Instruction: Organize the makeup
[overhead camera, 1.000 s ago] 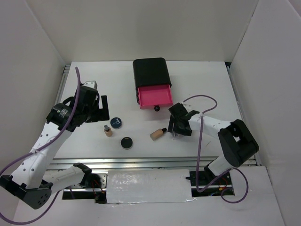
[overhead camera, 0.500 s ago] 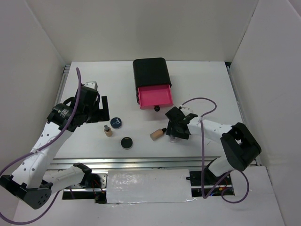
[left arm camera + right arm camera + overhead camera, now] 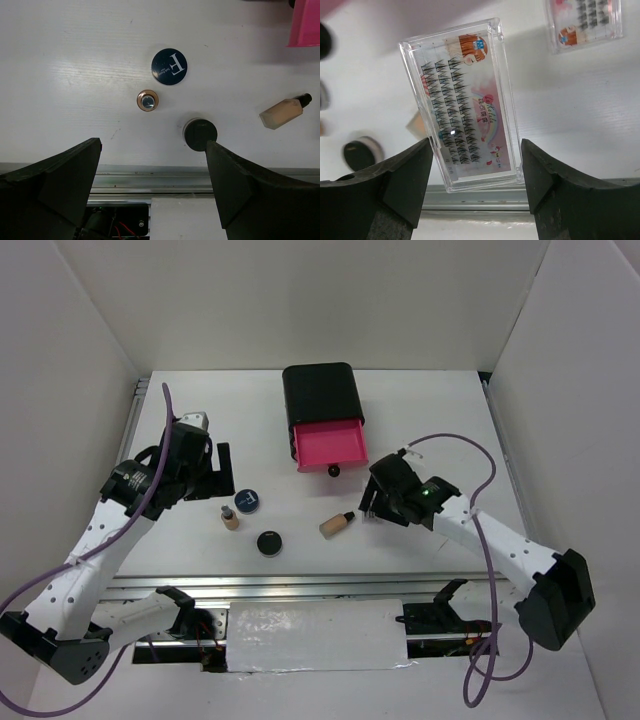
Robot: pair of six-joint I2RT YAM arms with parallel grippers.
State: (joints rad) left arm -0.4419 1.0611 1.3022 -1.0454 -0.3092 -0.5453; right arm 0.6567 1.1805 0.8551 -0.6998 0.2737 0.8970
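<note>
My right gripper carries the clear eyelash case up and outward next, turning, over the pink drawer [image 3: 331, 445], since the drawer stands open and empty.
My right gripper [image 3: 475, 160] is shut on a flat clear printed case of lashes [image 3: 462, 105] and holds it above the table; in the top view it [image 3: 376, 502] is just right of a lying beige bottle [image 3: 337, 524]. A second eyelash case lies on the table below. My left gripper [image 3: 153, 145] is open and empty, high above the table [image 3: 215, 472]. Beneath it are the blue-lidded compact [image 3: 169, 66], an upright beige bottle [image 3: 147, 100], the black compact [image 3: 199, 133] and the lying bottle [image 3: 284, 111].
A black box [image 3: 320, 395] stands at the back centre with one pink drawer [image 3: 329, 445] pulled open toward me. A metal rail [image 3: 300, 585] runs along the table's near edge. White walls close in the left, right and back.
My right arm has stretched out and its gripper has risen with the eyelash case in it, shifting slightly back and right. The left arm and the other makeup have not moved.
</note>
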